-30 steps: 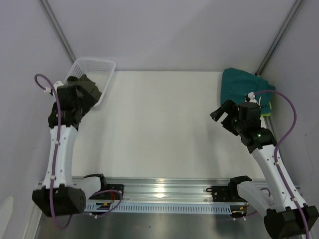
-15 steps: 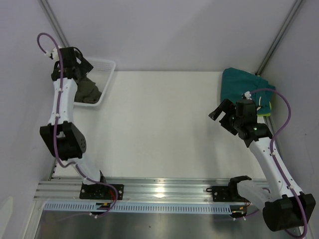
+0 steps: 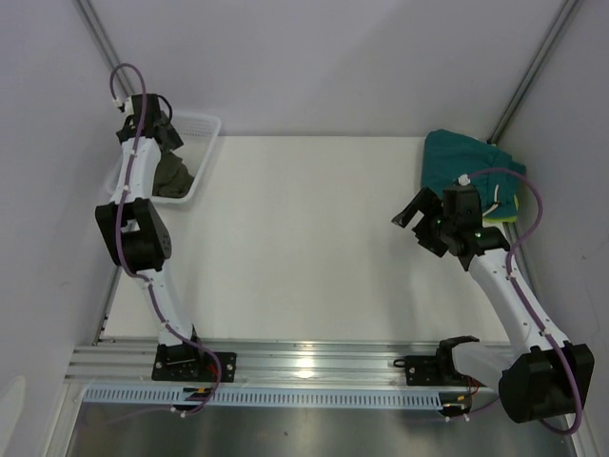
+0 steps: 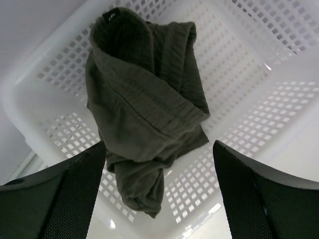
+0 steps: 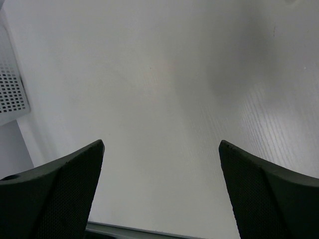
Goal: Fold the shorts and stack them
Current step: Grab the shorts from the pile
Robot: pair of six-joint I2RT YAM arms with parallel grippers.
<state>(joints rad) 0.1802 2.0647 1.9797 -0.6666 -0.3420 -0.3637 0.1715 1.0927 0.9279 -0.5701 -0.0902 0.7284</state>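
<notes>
The open left gripper comes down next onto that fold's near edge (image 4: 165, 134) and closes on it, since a fold crosses the olive-green shorts (image 4: 144, 104) in the basket below.
The olive-green shorts (image 4: 144, 104) lie crumpled in the white basket (image 4: 259, 45) at the table's back left, also seen in the top view (image 3: 172, 175). My left gripper (image 3: 162, 133) hangs above the basket, open and empty, its fingers (image 4: 60, 199) on either side of the shorts' lower end. The folded teal shorts (image 3: 457, 162) lie at the back right with a white drawstring. My right gripper (image 3: 419, 221) is open and empty above bare table, just left of the teal pair.
The white basket (image 3: 195, 143) stands at the back left corner; its edge shows in the right wrist view (image 5: 12, 89). A metal rail (image 3: 304, 367) runs along the near edge. Grey walls close in on the left, right and back.
My left arm has stretched out from the table's left side to over the basket, above the olive shorts. My right gripper has shifted slightly left and back.
</notes>
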